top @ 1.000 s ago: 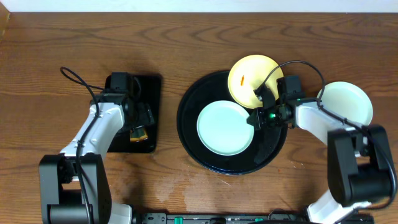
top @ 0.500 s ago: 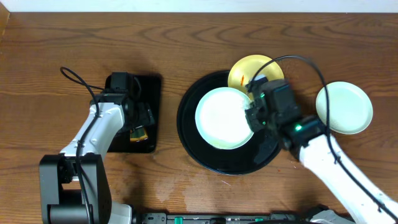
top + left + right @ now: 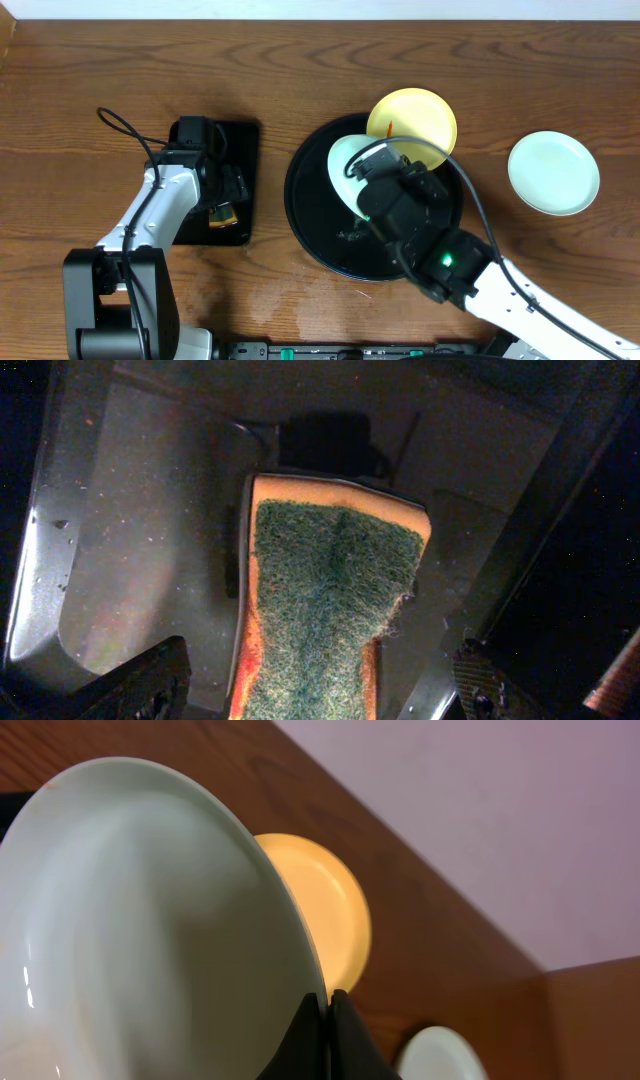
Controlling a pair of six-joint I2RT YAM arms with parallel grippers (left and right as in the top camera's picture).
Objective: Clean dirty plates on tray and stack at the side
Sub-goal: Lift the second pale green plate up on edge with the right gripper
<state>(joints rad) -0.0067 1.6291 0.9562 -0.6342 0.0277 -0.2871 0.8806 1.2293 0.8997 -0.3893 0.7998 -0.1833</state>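
Observation:
The first pale green plate (image 3: 553,173) (image 3: 440,1056) lies lower than my right gripper, to the right in the overhead view, so my right gripper will next swing over and down onto it and let go.
My right gripper (image 3: 327,1003) is shut on the rim of a mint-blue plate (image 3: 140,920) and holds it tilted above the round black tray (image 3: 312,215); the plate also shows in the overhead view (image 3: 348,168), partly hidden by the right arm. The pale yellow plate (image 3: 412,116), with an orange smear, rests on the tray's far rim and shows in the right wrist view (image 3: 325,905). A second mint-blue plate (image 3: 553,172) lies on the table to the right. My left gripper (image 3: 315,695) is open, straddling a green-topped orange sponge (image 3: 325,595).
The sponge lies in a small rectangular black tray (image 3: 240,140) at the left, under the left arm. The brown wooden table (image 3: 300,60) runs to a pale wall at the back.
My right arm has swung left and toward the front, lifting the mint-blue plate off the tray floor and tipping it up. The left arm has not moved.

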